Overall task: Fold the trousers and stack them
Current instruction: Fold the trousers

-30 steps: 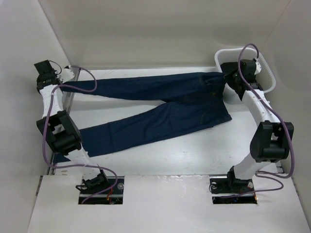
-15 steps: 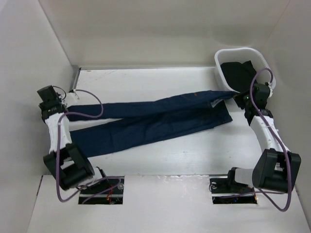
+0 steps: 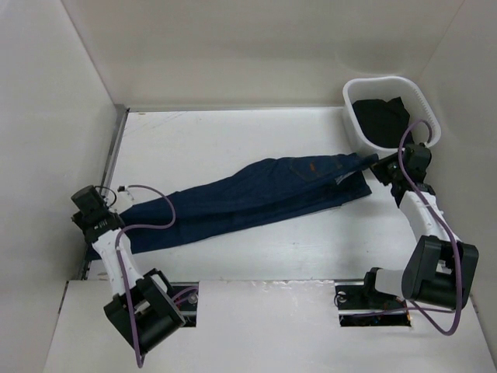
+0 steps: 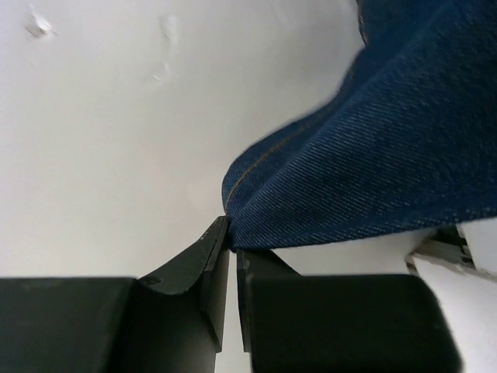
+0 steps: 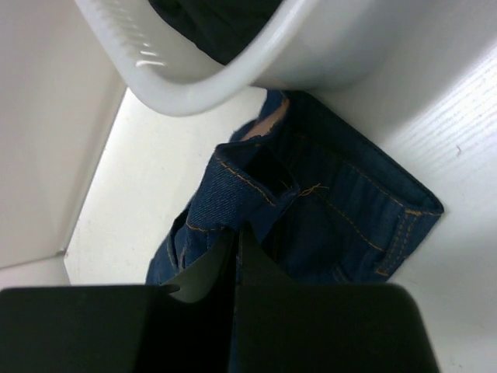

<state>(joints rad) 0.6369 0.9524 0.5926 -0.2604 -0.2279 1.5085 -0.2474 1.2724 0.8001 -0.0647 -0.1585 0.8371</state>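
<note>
Next, my left gripper needs to draw back and down over the lower leg's end to release the leg hem, since the lower leg peeks out along the near side of the trousers.
The dark navy trousers [image 3: 256, 196] lie across the table, one leg folded over the other, waistband at the right. My left gripper [image 3: 115, 211] is shut on the leg hem at the table's left, near the front; the denim edge [image 4: 334, 186] sits pinched between its fingertips [image 4: 231, 242]. My right gripper [image 3: 380, 167] is shut on the waistband beside the basket; the waistband fold [image 5: 248, 190] runs into the closed fingers [image 5: 237, 241].
A white basket [image 3: 425, 109] holding dark cloth stands at the back right corner, close to my right gripper; its rim shows in the right wrist view [image 5: 194, 85]. White walls enclose the table at left, back and right.
Both grippers pulled the far leg and waistband toward the near side, laying it over the other leg. My left gripper moved down the left edge; my right gripper shifted slightly.
</note>
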